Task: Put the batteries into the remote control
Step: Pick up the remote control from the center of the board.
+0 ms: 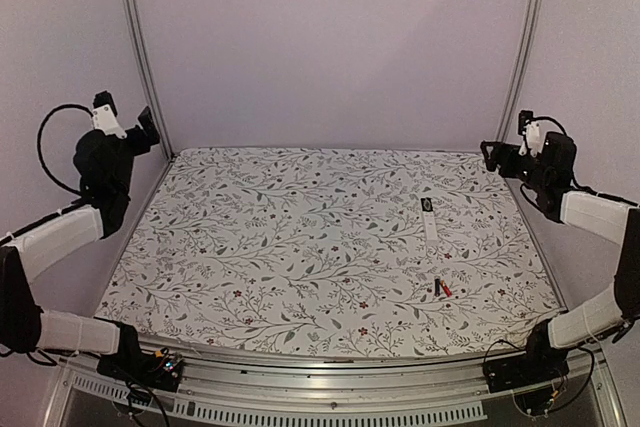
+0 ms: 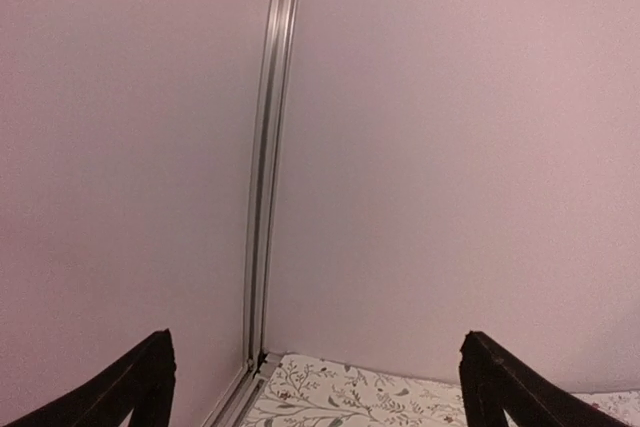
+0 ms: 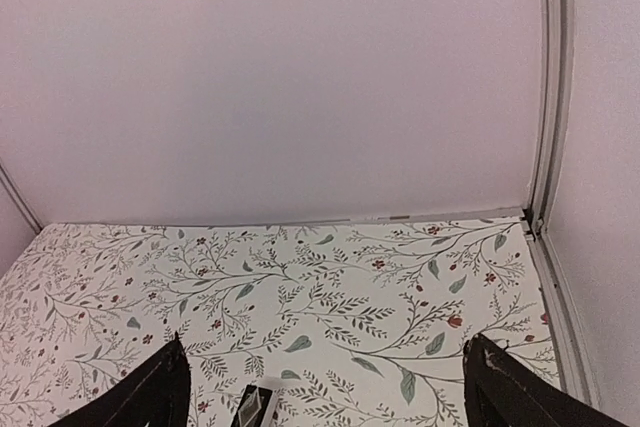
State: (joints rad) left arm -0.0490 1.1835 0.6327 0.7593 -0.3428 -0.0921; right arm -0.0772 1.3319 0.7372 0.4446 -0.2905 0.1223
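My right gripper will next tilt downward and lower, to the left in the top view, onto the middle of the remote lying flat on the mat.
The white remote control (image 1: 430, 220) lies on the floral mat right of centre, with a dark mark at its far end. A black battery (image 1: 438, 288) and a red battery (image 1: 446, 289) lie side by side just in front of it. My left gripper (image 1: 148, 125) is raised at the far left edge, open and empty; its wrist view (image 2: 318, 392) shows only wall and a mat corner. My right gripper (image 1: 489, 154) is raised at the far right, open and empty (image 3: 325, 397). The remote's dark end (image 3: 254, 409) shows at the bottom of the right wrist view.
The floral mat (image 1: 300, 247) covers the table. Aluminium frame posts (image 1: 140, 47) stand at the back corners with plain walls behind. A metal rail (image 1: 330, 377) runs along the near edge between the arm bases.
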